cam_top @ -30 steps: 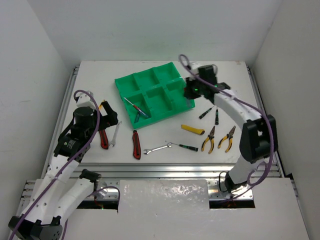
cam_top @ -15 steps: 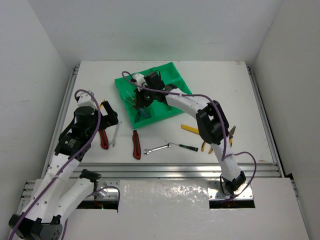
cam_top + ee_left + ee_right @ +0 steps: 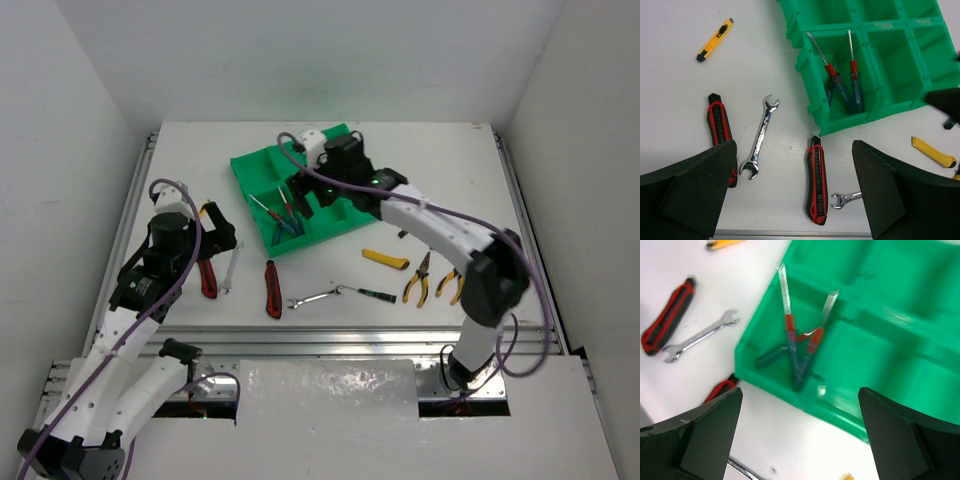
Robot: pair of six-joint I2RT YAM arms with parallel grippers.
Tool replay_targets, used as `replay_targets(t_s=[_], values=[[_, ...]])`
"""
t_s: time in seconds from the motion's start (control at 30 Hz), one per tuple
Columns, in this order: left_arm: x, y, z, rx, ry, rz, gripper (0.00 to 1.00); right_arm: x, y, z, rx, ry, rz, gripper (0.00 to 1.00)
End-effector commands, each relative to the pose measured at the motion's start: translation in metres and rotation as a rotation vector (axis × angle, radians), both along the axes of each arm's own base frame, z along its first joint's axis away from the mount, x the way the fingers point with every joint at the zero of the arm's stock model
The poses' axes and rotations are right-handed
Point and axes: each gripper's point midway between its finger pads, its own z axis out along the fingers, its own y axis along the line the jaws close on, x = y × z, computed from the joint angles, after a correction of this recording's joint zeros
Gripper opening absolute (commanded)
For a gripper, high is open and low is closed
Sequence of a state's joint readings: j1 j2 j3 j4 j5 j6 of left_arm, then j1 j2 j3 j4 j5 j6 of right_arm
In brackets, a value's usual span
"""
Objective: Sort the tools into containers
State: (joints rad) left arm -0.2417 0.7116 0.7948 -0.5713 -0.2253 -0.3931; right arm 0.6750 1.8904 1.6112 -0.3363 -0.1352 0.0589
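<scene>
The yellow knife is outside the green tray [image 3: 251, 166]. My right gripper will next move back, to the right in the top view and down onto the knife's middle.
The green tray [image 3: 251, 166] of containers sits at the table's back centre. Thin screwdrivers [image 3: 281, 214] with red collars and blue handles lie crossed in its near-left compartment [image 3: 842, 122], and the right wrist view shows these screwdrivers [image 3: 795, 347] just ahead of my right gripper. My right gripper [image 3: 303, 196] hovers over that part of the tray [image 3: 880, 300], open and empty. My left gripper [image 3: 216, 233] hangs open above the left tools: a red-handled knife [image 3: 816, 179], a second red knife [image 3: 719, 120] and a silver wrench [image 3: 761, 135].
A yellow knife [image 3: 715, 40] lies at the far left. In front of the tray lie another wrench [image 3: 315, 297], a dark screwdriver [image 3: 368, 293], a yellow knife [image 3: 385, 259] and two yellow-handled pliers [image 3: 418, 279]. The metal rail [image 3: 330, 340] marks the near edge.
My right arm swung from the tray's right side to its near-left compartment and its gripper opened. Another screwdriver now lies in that compartment. The left arm has not moved.
</scene>
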Motion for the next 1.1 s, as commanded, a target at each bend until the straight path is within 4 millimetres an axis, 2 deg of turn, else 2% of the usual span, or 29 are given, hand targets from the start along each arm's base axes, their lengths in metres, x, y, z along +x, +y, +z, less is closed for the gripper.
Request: replay_targets(t_s=[0.0, 0.03, 0.07, 0.1, 0.13, 0.17, 0.2, 0.23, 0.27, 0.47, 0.6, 0.73, 0.8, 0.93, 0.97, 1.03, 1.07], values=[[0.005, -0.001, 0.018, -0.005, -0.065, -0.006, 0.98, 0.000, -0.075, 0.022, -0.110, -0.137, -0.194, 0.99], [0.005, -0.001, 0.018, -0.004, -0.066, -0.008, 0.98, -0.001, -0.100, 0.012, -0.145, -0.106, -0.228, 0.99], [0.005, -0.002, 0.018, -0.004, -0.063, -0.009, 0.98, -0.013, -0.117, -0.002, -0.165, -0.049, -0.225, 0.99], [0.005, -0.001, 0.018, -0.005, -0.066, -0.007, 0.98, -0.025, -0.134, -0.018, -0.225, 0.007, -0.189, 0.97], [0.005, -0.002, 0.018, -0.005, -0.066, -0.009, 0.98, -0.030, -0.159, -0.038, -0.260, 0.066, -0.211, 0.94], [0.005, -0.002, 0.020, -0.007, -0.070, -0.010, 0.98, -0.037, -0.166, -0.048, -0.268, 0.095, -0.185, 0.92], [0.005, -0.002, 0.019, -0.006, -0.069, -0.010, 0.98, -0.036, -0.182, -0.057, -0.285, 0.121, -0.213, 0.91], [0.005, -0.002, 0.019, -0.006, -0.067, -0.012, 0.98, -0.039, -0.190, -0.071, -0.312, 0.155, -0.226, 0.91], [0.005, -0.002, 0.018, -0.005, -0.065, -0.012, 0.98, -0.038, -0.194, -0.076, -0.321, 0.174, -0.236, 0.91], [0.004, -0.001, 0.019, -0.006, -0.070, -0.009, 0.98, -0.035, -0.203, -0.110, -0.399, 0.258, -0.222, 0.88], [0.005, -0.002, 0.019, -0.008, -0.070, -0.012, 0.98, -0.044, -0.202, -0.133, -0.421, 0.351, -0.185, 0.84], [0.005, -0.003, 0.017, -0.006, -0.063, -0.015, 0.98, -0.056, -0.209, -0.158, -0.482, 0.441, -0.164, 0.72], [0.005, -0.003, 0.018, -0.008, -0.066, -0.014, 0.98, -0.060, -0.212, -0.173, -0.512, 0.486, -0.163, 0.70], [0.005, -0.003, 0.018, -0.007, -0.066, -0.015, 0.98, -0.064, -0.213, -0.186, -0.534, 0.532, -0.156, 0.54], [0.005, -0.003, 0.018, -0.007, -0.065, -0.016, 0.98, -0.065, -0.213, -0.187, -0.537, 0.537, -0.155, 0.42], [0.005, -0.003, 0.017, -0.007, -0.063, -0.016, 0.98, -0.063, -0.212, -0.185, -0.533, 0.532, -0.158, 0.31], [0.005, -0.003, 0.018, -0.007, -0.065, -0.015, 0.98, -0.063, -0.212, -0.183, -0.532, 0.528, -0.159, 0.23]])
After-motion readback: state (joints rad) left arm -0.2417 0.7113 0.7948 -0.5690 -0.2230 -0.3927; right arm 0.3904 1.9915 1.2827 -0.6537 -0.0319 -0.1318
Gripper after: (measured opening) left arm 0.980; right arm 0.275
